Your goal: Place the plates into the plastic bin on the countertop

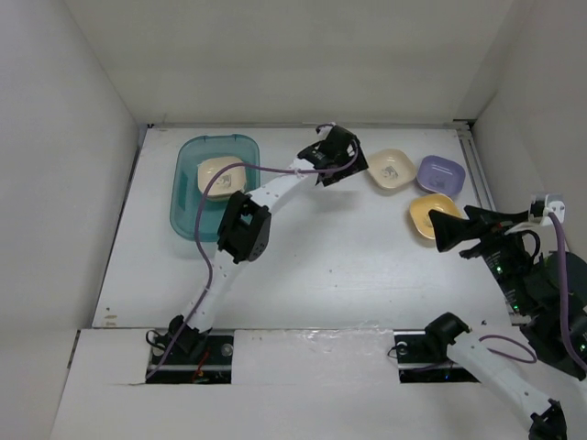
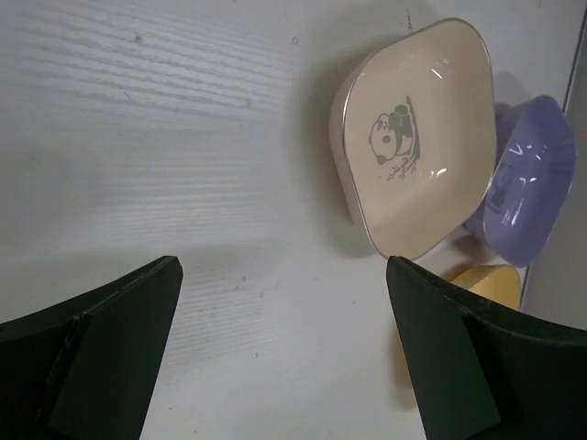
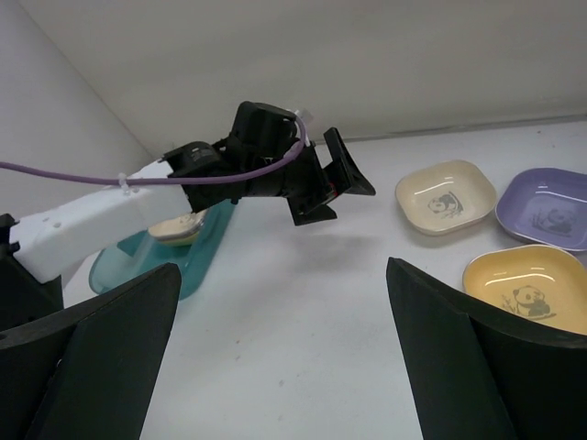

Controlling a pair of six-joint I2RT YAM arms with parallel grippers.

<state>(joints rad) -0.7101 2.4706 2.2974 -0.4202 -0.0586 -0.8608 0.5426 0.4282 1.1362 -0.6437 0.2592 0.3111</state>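
The right gripper moves outward past the yellow plate (image 1: 428, 214) and down onto the cream plate's bin-facing rim next, since it lies clear of other plates.
A teal plastic bin (image 1: 188, 206) stands at the back left of the white countertop (image 1: 321, 266) with cream plates (image 1: 220, 173) stacked inside. A cream plate (image 1: 390, 170), a lavender plate (image 1: 440, 172) and a yellow plate (image 1: 428, 214) lie at the back right; they also show in the left wrist view, cream (image 2: 417, 137), lavender (image 2: 527, 183), yellow (image 2: 491, 286). My left gripper (image 1: 341, 165) is open and empty, just left of the cream plate. My right gripper (image 1: 449, 232) is open and empty, over the yellow plate's near edge.
White walls enclose the countertop on the left, back and right. The left arm (image 1: 243, 225) stretches diagonally from the near edge past the bin's right side. In the right wrist view the left gripper (image 3: 312, 179) hovers between the bin (image 3: 151, 261) and the plates.
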